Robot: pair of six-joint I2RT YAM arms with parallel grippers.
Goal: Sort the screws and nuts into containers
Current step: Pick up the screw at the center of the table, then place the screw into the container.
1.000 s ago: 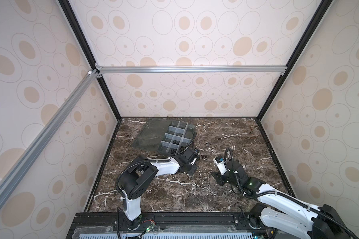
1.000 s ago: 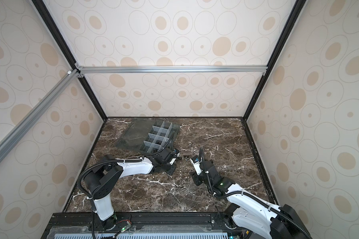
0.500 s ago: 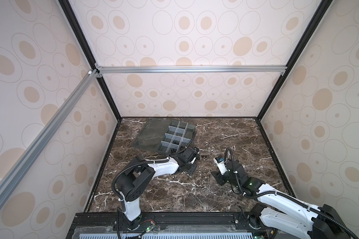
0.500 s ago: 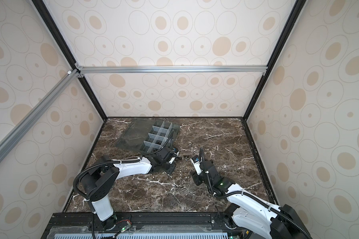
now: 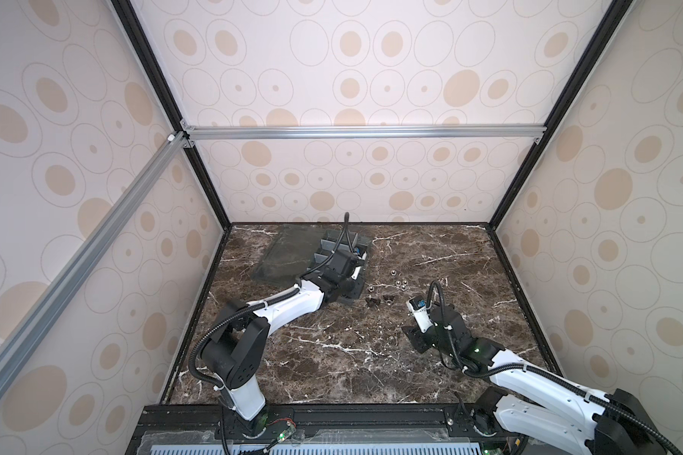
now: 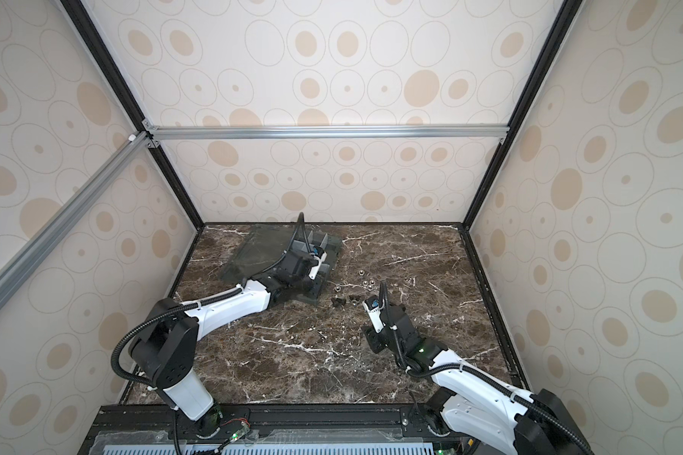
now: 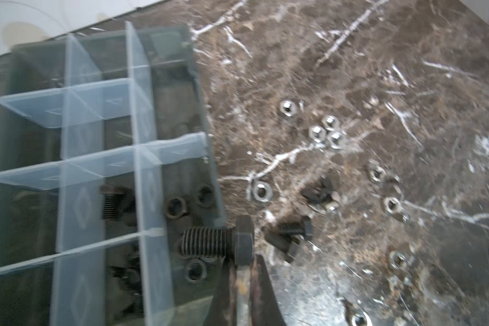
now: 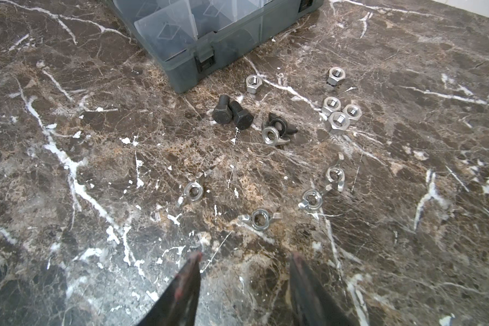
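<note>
The container already holding a black screw is outward, past the black nuts, so the left gripper next needs to carry this matching screw outward over that container and let go.
My left gripper is shut on the head of a black screw, held level above the organizer box's outer wall. In both top views that gripper hangs over the box's near right side. One of the containers holds black nuts and the one beside it a black screw. Two black screws lie on the marble close to the box corner. Silver hex nuts and wing nuts lie scattered nearby. My right gripper stands open and holds nothing, low over bare marble short of the wing nuts.
The box's clear lid lies open flat to the left of the box. A black wing nut rests against a silver one. The patterned enclosure walls ring the marble table.
My left gripper has finished closing on the screw and moved from the table beside the box's near corner to over the box. The right arm has stayed still.
</note>
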